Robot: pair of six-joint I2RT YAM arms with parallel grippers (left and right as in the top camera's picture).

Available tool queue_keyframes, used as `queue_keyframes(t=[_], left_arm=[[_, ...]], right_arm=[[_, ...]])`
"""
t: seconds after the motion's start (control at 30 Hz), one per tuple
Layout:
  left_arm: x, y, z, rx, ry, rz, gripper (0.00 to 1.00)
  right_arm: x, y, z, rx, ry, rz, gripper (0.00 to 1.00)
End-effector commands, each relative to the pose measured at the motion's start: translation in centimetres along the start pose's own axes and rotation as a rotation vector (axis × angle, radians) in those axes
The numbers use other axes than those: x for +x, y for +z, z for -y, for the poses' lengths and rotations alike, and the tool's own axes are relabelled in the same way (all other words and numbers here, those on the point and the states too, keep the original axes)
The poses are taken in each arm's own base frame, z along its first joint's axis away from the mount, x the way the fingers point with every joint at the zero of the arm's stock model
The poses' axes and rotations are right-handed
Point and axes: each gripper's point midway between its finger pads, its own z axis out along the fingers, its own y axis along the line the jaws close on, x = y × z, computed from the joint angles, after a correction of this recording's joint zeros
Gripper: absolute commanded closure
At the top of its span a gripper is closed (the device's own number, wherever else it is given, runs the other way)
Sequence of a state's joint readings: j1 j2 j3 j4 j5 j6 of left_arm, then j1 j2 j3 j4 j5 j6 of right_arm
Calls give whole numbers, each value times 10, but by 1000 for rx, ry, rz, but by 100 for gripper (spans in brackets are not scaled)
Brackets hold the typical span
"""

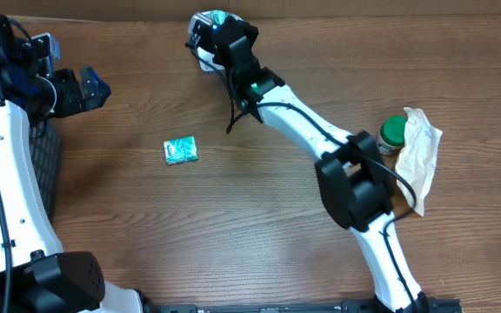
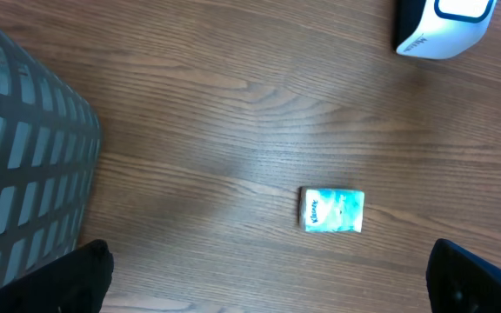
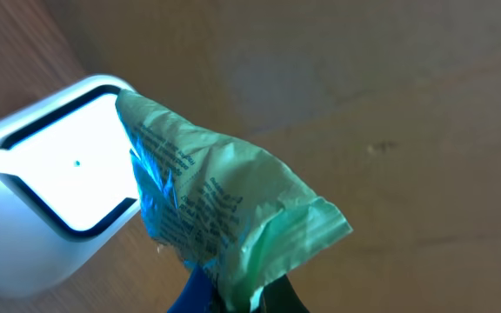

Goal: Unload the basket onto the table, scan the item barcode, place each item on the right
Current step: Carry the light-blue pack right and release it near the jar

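Observation:
I need to move my right gripper back from the scanner next and down onto the wood by the green-lidded jar, as the packet meets the lit window.
My right gripper (image 1: 218, 33) reaches to the far middle of the table, shut on a crinkled green packet (image 3: 224, 209). The packet's printed face is held right up against the lit window of the white scanner (image 3: 50, 200). From overhead, only a bit of the packet (image 1: 214, 17) and of the scanner (image 1: 202, 57) shows past the gripper. In the right wrist view the right gripper (image 3: 242, 300) pinches the packet's lower end. My left gripper (image 1: 90, 87) hangs open at the far left, its fingers (image 2: 85, 278) wide apart over bare wood.
A small teal tissue pack (image 1: 180, 149) lies flat left of centre, also in the left wrist view (image 2: 332, 209). A grey mesh basket (image 2: 24, 174) stands at the left edge. A green-lidded jar (image 1: 392, 133) and a white bag (image 1: 420, 148) sit at the right.

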State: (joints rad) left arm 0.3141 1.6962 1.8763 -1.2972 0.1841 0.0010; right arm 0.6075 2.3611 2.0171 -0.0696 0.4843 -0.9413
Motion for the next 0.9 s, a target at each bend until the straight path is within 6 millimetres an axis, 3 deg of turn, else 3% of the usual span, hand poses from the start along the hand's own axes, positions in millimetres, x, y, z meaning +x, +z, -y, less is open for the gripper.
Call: queue_keyframes(t=[0.0,0.2,0.4,0.53,0.63,0.77,0.87], left_arm=[[-1,1,4,10,21,-1,1],[-1,1,4,11,21,-1,1],[-1,1,4,11,21,-1,0],[-1,1,4,10,21,-1,0],[-1,1,4,11,21,-1,0],[-1,1,4,11,21,-1,1],[-1,1,4,10,21,-1,0]], right_arm=[[-49,-65,87,81,267,99,96],[-32,-129,108,-59,485,-4,96],[3,-204,79,-428,600,-151,96],[50,-232,59,-545,646,-363,96],[100,-251,38,-610,603,-578,96],[150,-259,15,-655,576,-766,96],[193,-262,-13,-703,511,-891,96]])
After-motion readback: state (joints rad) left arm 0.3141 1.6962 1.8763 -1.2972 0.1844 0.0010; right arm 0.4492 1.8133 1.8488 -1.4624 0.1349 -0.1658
